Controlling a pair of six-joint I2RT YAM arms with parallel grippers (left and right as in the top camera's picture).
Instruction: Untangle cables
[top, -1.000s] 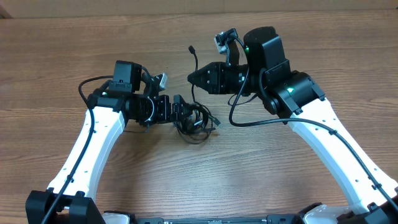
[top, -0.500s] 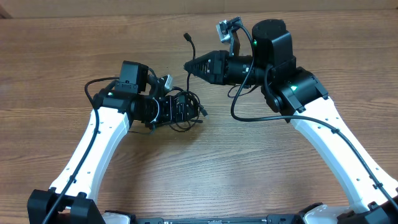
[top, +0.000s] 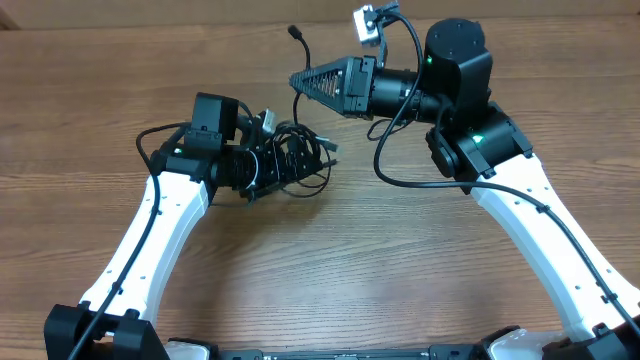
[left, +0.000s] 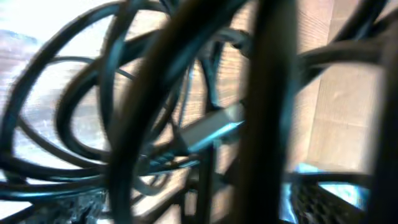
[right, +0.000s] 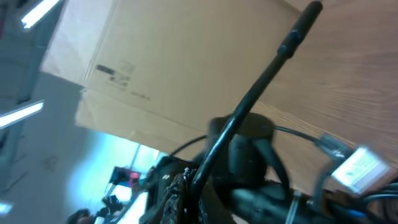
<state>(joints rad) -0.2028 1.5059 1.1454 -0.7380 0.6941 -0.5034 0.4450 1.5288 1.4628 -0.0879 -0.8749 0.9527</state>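
The piece of cable still runs into the tangle, so I should pull my right gripper to the right in the overhead view, away from the loops, and let go of the piece of cable.
A tangle of thin black cables (top: 298, 163) hangs at my left gripper (top: 283, 165), which is open around it well above the table. In the left wrist view the loops (left: 93, 118) fill the frame, with a silver plug tip (left: 211, 127) among them. My right gripper (top: 297, 81) is shut on one black strand (top: 298, 55) and holds it up behind the tangle. That strand's plug end (top: 293, 31) sticks out past the fingers. In the right wrist view the strand (right: 261, 81) runs up from the jaws (right: 202, 186) to its plug (right: 309, 11).
The wooden table (top: 330, 260) lies under both arms. A cardboard box (right: 161, 68) shows in the right wrist view. The left arm's own black wiring (top: 150, 145) loops out at its left side.
My right gripper has risen and moved back with the strand. My right gripper has drawn the tangle slightly back and left by its strand.
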